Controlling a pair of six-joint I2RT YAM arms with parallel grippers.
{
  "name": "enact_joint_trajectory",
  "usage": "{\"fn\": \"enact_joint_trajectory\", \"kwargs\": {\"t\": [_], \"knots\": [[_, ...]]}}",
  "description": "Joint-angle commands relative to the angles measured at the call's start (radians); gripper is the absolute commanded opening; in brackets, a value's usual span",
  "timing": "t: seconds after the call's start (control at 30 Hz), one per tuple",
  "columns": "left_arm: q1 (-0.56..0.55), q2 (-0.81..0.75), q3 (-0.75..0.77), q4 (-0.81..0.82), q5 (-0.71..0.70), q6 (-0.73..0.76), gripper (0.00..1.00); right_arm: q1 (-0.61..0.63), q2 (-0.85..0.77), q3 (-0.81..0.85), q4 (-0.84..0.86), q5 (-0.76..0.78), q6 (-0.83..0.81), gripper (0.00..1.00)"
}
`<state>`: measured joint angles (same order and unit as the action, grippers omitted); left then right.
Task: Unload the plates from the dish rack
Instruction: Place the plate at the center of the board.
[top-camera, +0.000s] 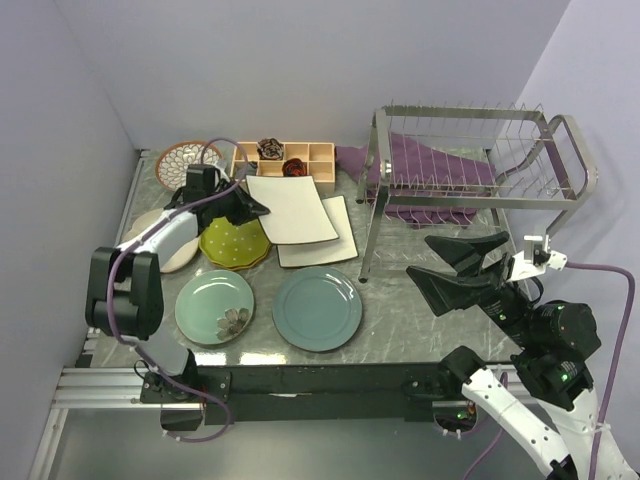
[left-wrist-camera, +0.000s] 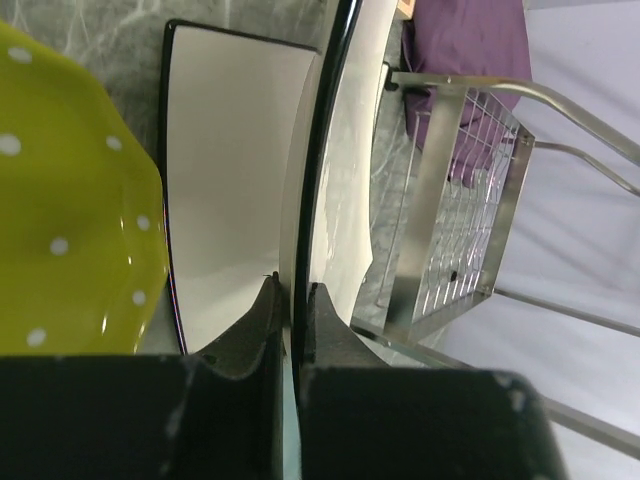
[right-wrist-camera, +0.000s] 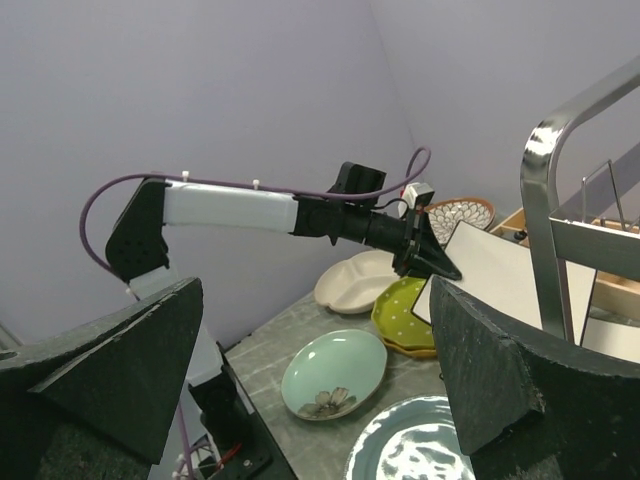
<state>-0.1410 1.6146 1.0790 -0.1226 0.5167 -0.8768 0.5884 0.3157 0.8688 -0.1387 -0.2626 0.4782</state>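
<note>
I should move my left gripper toward the rack (top-camera: 470, 150) first and then down, to get the held plate onto the second white plate.
My left gripper (top-camera: 252, 208) (left-wrist-camera: 293, 300) is shut on the near-left edge of a white square plate (top-camera: 292, 207) (left-wrist-camera: 345, 170), which it holds tilted over a second white square plate (top-camera: 325, 243) (left-wrist-camera: 225, 170) lying on the table. The silver dish rack (top-camera: 470, 150) (left-wrist-camera: 470, 190) stands at the right with no plates in its tines. On the table lie a yellow-green plate (top-camera: 232, 243), a pale green floral plate (top-camera: 214, 307) (right-wrist-camera: 335, 375), a teal plate (top-camera: 317, 308), a cream divided plate (right-wrist-camera: 360, 280) and a brown-rimmed patterned plate (top-camera: 183, 163). My right gripper (top-camera: 455, 265) (right-wrist-camera: 315, 290) hangs open and holds nothing in front of the rack.
A wooden compartment tray (top-camera: 285, 160) sits at the back, beside the patterned plate. A purple cloth (top-camera: 430, 170) lies under the rack. Walls close in the table on the left and at the back.
</note>
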Motion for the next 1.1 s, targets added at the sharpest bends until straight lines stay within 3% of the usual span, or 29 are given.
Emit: {"fn": "enact_joint_trajectory", "kwargs": {"t": [0.0, 0.43, 0.93, 1.03, 1.07], "knots": [[-0.009, 0.019, 0.073, 0.235, 0.129, -0.017, 0.01, -0.001, -0.003, -0.007, 0.037, 0.003, -0.027, 1.0], [-0.055, 0.107, 0.042, 0.302, 0.154, -0.034, 0.01, 0.001, -0.01, -0.025, 0.037, 0.02, -0.033, 1.0], [-0.066, 0.183, 0.053, 0.242, 0.131, -0.01, 0.01, 0.001, -0.018, -0.028, 0.037, 0.02, -0.043, 1.0], [-0.074, 0.186, 0.053, 0.233, 0.114, -0.004, 0.08, -0.001, -0.017, -0.028, 0.034, 0.02, -0.044, 1.0], [-0.08, 0.189, 0.061, 0.213, 0.088, 0.004, 0.16, 0.001, -0.017, -0.028, 0.033, 0.022, -0.044, 1.0]]}}
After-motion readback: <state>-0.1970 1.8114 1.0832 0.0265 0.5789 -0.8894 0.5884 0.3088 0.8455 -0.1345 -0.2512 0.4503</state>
